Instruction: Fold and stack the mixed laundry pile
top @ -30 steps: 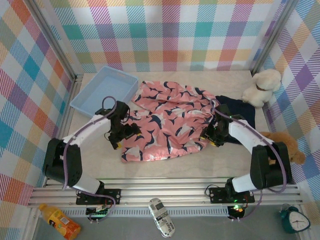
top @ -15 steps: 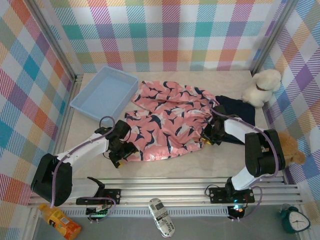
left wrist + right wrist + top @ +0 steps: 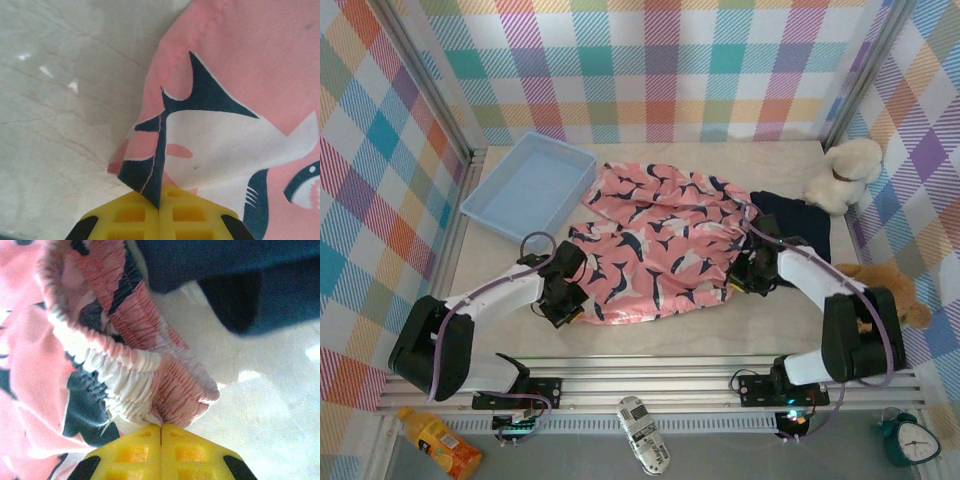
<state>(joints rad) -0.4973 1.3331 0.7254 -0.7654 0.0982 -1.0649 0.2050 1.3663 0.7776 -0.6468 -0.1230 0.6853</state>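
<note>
I will next carry the gathered waistband up and outward with my right gripper and then let go of it at the garment's far corner, because the pink cloth is unfolded.
A pink garment printed with navy-and-white sharks lies spread across the middle of the table. My left gripper is shut on its near left hem corner, which rises pinched between the yellow jaws. At the garment's right side, my right gripper is shut on the gathered elastic waistband, the ruffled cloth bunched against its yellow jaws. A dark navy T-shirt lies partly under the pink garment at the right, and also shows as the dark cloth in the right wrist view.
A light blue plastic basket stands at the back left. A white plush toy sits at the back right and a brown one by the right wall. Bare table runs along the front.
Both grippers have gone from open to shut on the pink garment's edges. The garment's near edge has moved a little toward the front of the table.
</note>
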